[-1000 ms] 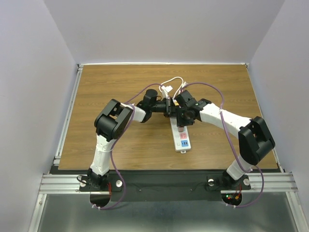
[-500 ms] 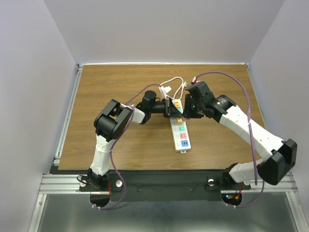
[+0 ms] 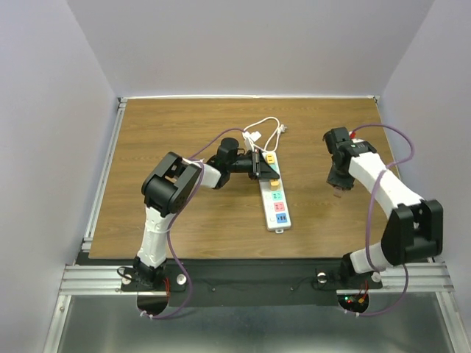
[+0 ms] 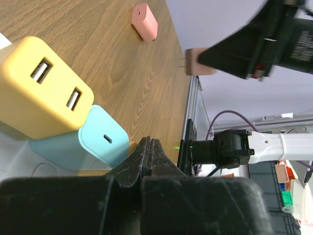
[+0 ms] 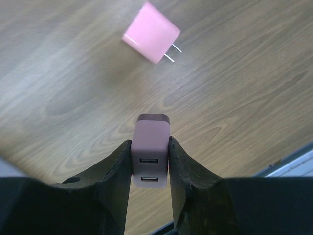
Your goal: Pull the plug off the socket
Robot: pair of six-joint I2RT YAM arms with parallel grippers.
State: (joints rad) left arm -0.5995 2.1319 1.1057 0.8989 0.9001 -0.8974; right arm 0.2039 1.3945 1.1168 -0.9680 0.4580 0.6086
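My right gripper will lower to the bare wood beside the loose pink plug next and open, since the dusty-pink plug's pins are clear of the socket.
The socket, a long white power strip, lies mid-table with a yellow plug and a teal plug standing in its far outlets. My left gripper is shut and empty, resting at the strip's far end; in the left wrist view its tips sit beside the teal plug and the yellow plug. My right gripper hangs over the right part of the table, well clear of the strip. It is shut on a dusty-pink two-port plug, whose prongs are out in the air.
A loose pink plug lies on its side on the wood ahead of the right gripper, also seen in the left wrist view. The strip's white cord loops behind the socket. The table's right edge is close to the right arm.
The right arm has swung from above the socket out to the right with the dusty-pink plug in its fingers. The left gripper has stayed on the strip.
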